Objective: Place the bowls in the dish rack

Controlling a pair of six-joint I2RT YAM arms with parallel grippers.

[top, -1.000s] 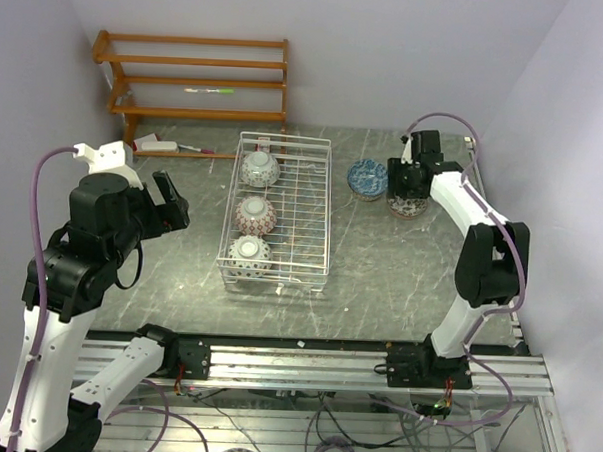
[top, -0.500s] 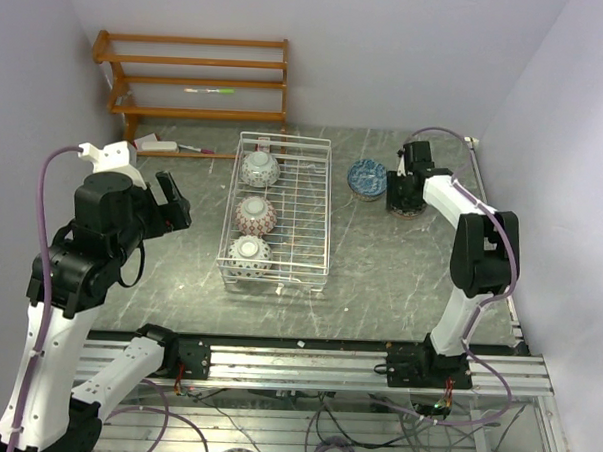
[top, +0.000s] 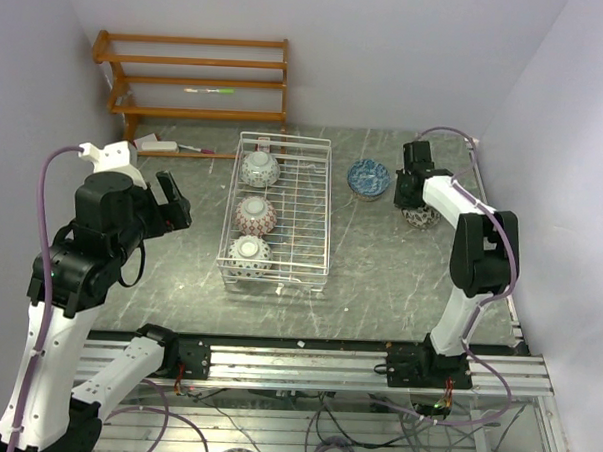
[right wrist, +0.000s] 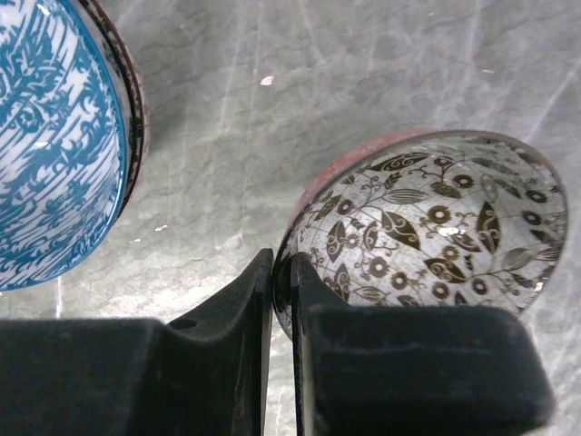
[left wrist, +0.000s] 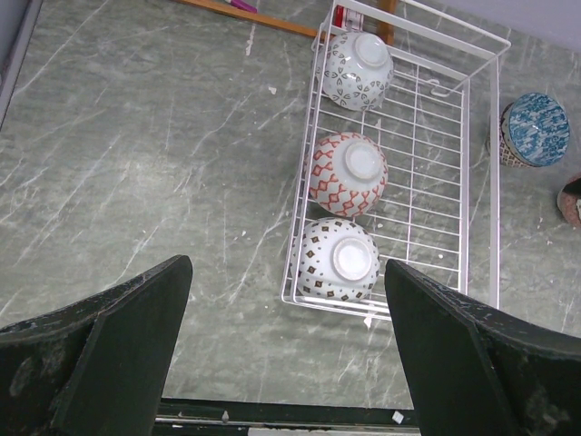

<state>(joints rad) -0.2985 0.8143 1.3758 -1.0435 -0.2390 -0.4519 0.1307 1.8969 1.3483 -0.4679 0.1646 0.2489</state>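
My right gripper moves up, then left in the top view next, turns the bowl over and releases it on the rack's empty wires, as others sit upturned.
The white wire dish rack [top: 307, 211] holds three upturned bowls: a grey-patterned one [left wrist: 359, 71], a red-patterned one [left wrist: 348, 174] and a brown-dotted one [left wrist: 338, 258]. A blue bowl [top: 367, 178] stands upright on the table right of the rack; it also shows in the right wrist view [right wrist: 54, 145]. My right gripper [right wrist: 282, 282] is shut on the near rim of a grey-white bowl with a brown floral inside [right wrist: 436, 218], which sits beside the blue one [top: 420, 215]. My left gripper [left wrist: 281, 363] is open and empty, held high over the table left of the rack.
An orange wooden slatted shelf [top: 193, 81] stands against the back wall, with small items on its lowest board [top: 170, 147]. The right wall runs close behind my right arm. The metal rail [top: 306, 361] runs along the near edge.
My right gripper has dropped to the grey-white bowl and shut on its rim, and the bowl has shifted slightly right. The left arm has hardly moved.
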